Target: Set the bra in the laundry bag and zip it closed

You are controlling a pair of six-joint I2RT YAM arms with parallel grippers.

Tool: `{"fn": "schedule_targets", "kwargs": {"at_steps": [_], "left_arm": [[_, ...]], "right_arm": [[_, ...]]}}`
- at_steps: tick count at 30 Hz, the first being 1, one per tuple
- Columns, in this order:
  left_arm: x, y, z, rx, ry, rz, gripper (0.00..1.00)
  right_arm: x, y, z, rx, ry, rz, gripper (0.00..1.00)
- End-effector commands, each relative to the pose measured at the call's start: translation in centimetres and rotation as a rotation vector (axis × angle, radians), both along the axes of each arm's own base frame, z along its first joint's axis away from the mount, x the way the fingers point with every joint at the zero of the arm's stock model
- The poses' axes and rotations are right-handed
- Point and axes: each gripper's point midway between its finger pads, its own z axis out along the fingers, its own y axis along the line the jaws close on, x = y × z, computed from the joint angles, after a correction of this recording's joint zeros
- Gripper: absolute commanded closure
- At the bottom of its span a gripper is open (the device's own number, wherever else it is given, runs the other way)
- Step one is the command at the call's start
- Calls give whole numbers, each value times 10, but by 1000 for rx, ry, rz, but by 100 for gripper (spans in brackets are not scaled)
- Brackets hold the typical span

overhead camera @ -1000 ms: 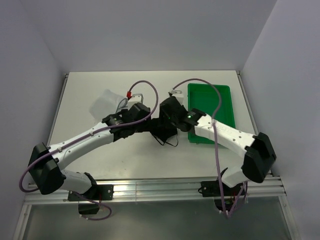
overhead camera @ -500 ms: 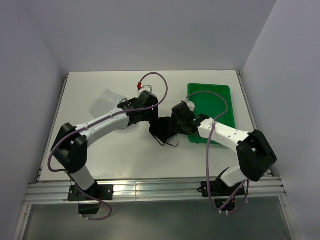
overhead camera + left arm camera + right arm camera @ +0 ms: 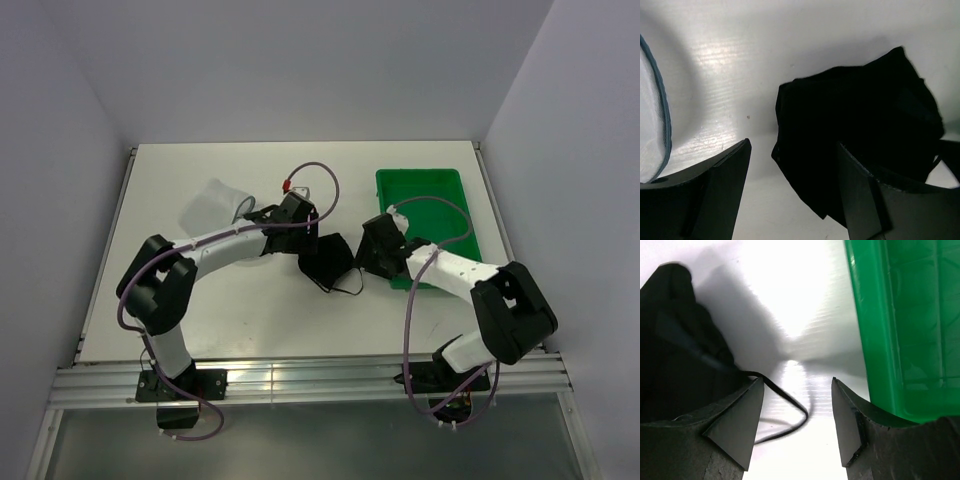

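My right gripper has only the black cloth's thin strap between its fingers, so next it should shift left in the top view, onto the black cloth's tray-side edge [image 3: 346,262] [image 3: 710,357], and close.
The black bra [image 3: 330,262] lies crumpled on the white table between my two grippers, a thin strap looping out at its near right. My left gripper [image 3: 311,238] is open at the bra's left edge. In the left wrist view [image 3: 794,150] the bra [image 3: 855,130] fills the space ahead and overlaps the right finger. My right gripper [image 3: 367,250] is open just right of the bra. In the right wrist view [image 3: 797,385] only the strap [image 3: 790,405] lies between the fingers, with the bra [image 3: 680,350] at the left. The pale mesh laundry bag [image 3: 213,207] lies further left, its zipper edge [image 3: 662,120] showing.
A green plastic tray [image 3: 425,215] stands right of the bra, its wall [image 3: 875,325] close beside my right gripper's right finger. The table [image 3: 240,310] has walls behind and at both sides. Purple cables loop over both arms.
Both grippers have moved down to the bra. The bra still lies on the table between them.
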Motion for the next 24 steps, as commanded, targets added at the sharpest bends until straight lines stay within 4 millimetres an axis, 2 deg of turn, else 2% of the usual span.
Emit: {"fn": "schedule_targets", "kwargs": {"at_steps": [1, 4, 7, 13, 18, 20, 21, 24], "left_arm": [[-3, -8, -3, -27, -4, -29, 26], [-7, -5, -15, -5, 15, -29, 27], [-10, -3, -24, 11, 27, -29, 27], [-11, -2, -29, 21, 34, -25, 27], [-11, -3, -36, 23, 46, -24, 28], [-13, -1, -41, 29, 56, -20, 28], [-13, -1, -42, 29, 59, -20, 29], [-16, -1, -47, 30, 68, -20, 30]], "right_arm": [[10, -9, 15, 23, -73, -41, 36], [11, -9, 22, 59, -105, -33, 35], [13, 3, 36, 127, -147, 8, 33], [13, 28, 51, 244, -171, 75, 31], [7, 49, 48, 305, -163, 112, 30], [2, 56, 40, 319, -136, 107, 29], [4, 65, 43, 342, -156, 122, 28], [2, 77, 38, 362, -146, 125, 27]]}}
